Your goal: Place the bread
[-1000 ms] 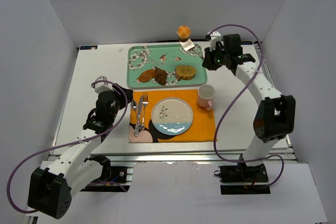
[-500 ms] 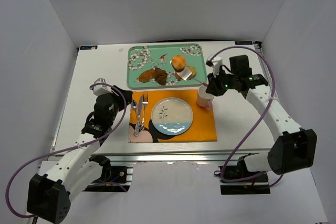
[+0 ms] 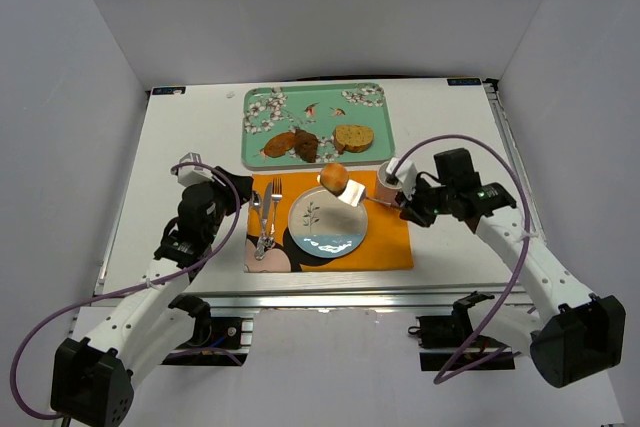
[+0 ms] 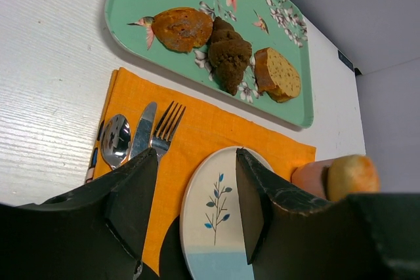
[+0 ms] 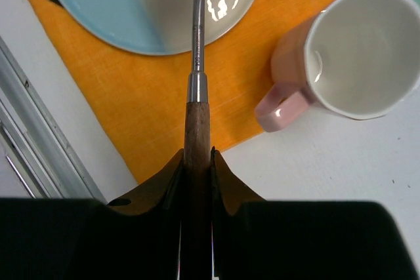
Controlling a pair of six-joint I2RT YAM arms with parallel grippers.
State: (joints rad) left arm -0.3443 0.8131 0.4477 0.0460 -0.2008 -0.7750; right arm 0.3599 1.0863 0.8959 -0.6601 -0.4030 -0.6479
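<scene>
The bare tabletop (image 3: 437,135) beside the tray lies outward and below. I will next tip the bun onto the plate (image 3: 325,235) with my right gripper, then lower it outward to release the spatula.
The bread (image 3: 334,178), a small round golden-orange bun, rides on the metal blade of a spatula (image 3: 353,195) just above the far edge of the plate (image 3: 325,235). My right gripper (image 3: 408,207) is shut on the spatula's wooden handle (image 5: 197,129), to the right of the plate and beside the mug. The right wrist view shows the plate (image 5: 111,11) under the blade; the bun is out of that view. My left gripper (image 3: 213,205) is open and empty, left of the cutlery; its wrist view shows the plate (image 4: 210,214) between the fingers and the bun (image 4: 353,174) at right.
A pink mug (image 3: 388,183) stands on the orange placemat (image 3: 385,239), close to the spatula handle. A spoon, knife and fork (image 3: 265,215) lie left of the plate. The green tray (image 3: 255,112) behind holds dark baked goods and a tan bread slice (image 3: 353,136).
My right arm has swung the spatula with the bun from behind the tray, across the tray, towards me to just over the plate's far edge. The left arm has barely moved.
</scene>
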